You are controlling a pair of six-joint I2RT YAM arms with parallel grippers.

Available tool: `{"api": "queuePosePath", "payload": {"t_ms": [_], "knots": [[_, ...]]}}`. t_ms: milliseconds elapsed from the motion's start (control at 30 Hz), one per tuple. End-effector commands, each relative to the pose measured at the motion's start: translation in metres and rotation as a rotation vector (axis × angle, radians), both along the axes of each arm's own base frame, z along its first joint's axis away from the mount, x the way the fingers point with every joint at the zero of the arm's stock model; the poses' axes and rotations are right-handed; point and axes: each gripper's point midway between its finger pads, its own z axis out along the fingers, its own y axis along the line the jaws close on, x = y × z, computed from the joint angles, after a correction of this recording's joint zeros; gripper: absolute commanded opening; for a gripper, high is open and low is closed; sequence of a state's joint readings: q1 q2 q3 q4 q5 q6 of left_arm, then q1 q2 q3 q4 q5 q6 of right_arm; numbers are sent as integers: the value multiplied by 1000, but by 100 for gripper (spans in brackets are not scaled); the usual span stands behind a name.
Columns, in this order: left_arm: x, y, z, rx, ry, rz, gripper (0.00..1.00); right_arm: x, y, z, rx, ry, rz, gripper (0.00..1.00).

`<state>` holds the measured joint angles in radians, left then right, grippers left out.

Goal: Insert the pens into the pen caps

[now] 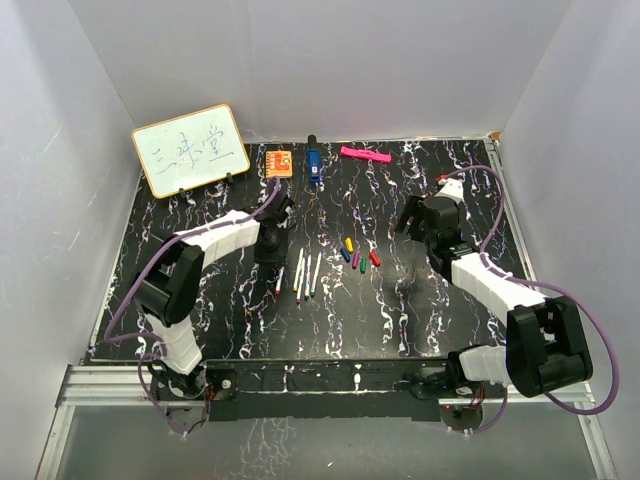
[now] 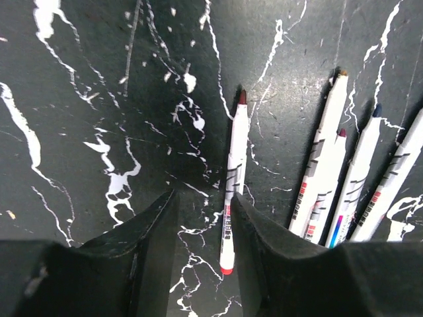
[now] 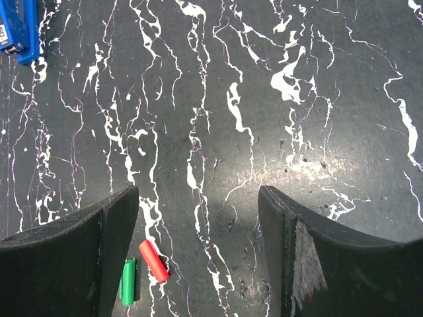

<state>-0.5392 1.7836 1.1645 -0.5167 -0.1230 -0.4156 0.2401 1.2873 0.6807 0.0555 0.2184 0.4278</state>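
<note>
The left gripper will next lower, shift to the right in the wrist view and close on the red-ended pen's body (image 1: 279, 280) (image 2: 228, 211), since it lies below, nearer the finger on that side.
One white pen (image 2: 234, 165) with a dark red tip and a red end lies flat on the marble table, between my left gripper's (image 2: 205, 196) fingers and close against the right finger. The jaws stand apart and do not clamp it. Several more pens (image 2: 360, 178) lie side by side to its right. From above, this gripper (image 1: 272, 250) hangs over the leftmost pen (image 1: 278, 279). The pen caps (image 1: 355, 257) lie in a small cluster at mid-table. My right gripper (image 3: 198, 191) is open and empty above bare table, with a red cap (image 3: 153, 260) and a green cap (image 3: 128, 281) by its left finger.
At the back stand a small whiteboard (image 1: 190, 150), an orange notebook (image 1: 279, 162), a chunky blue object (image 1: 313, 163) and a pink marker (image 1: 364, 154). White walls enclose the table on three sides.
</note>
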Motion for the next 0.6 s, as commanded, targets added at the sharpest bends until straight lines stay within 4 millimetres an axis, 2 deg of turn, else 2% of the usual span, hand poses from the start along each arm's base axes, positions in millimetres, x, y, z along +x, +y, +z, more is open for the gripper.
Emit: {"api": "queuePosePath", "payload": {"t_ms": [0, 233, 567], "knots": [[-10, 0, 6, 57, 56, -33, 36, 8, -1, 26, 22, -86, -23, 71], [-15, -13, 8, 44, 71, -52, 36, 8, 0, 24, 30, -84, -22, 72], [-33, -15, -2, 74, 128, -64, 36, 9, -1, 21, 31, -78, -27, 72]]}}
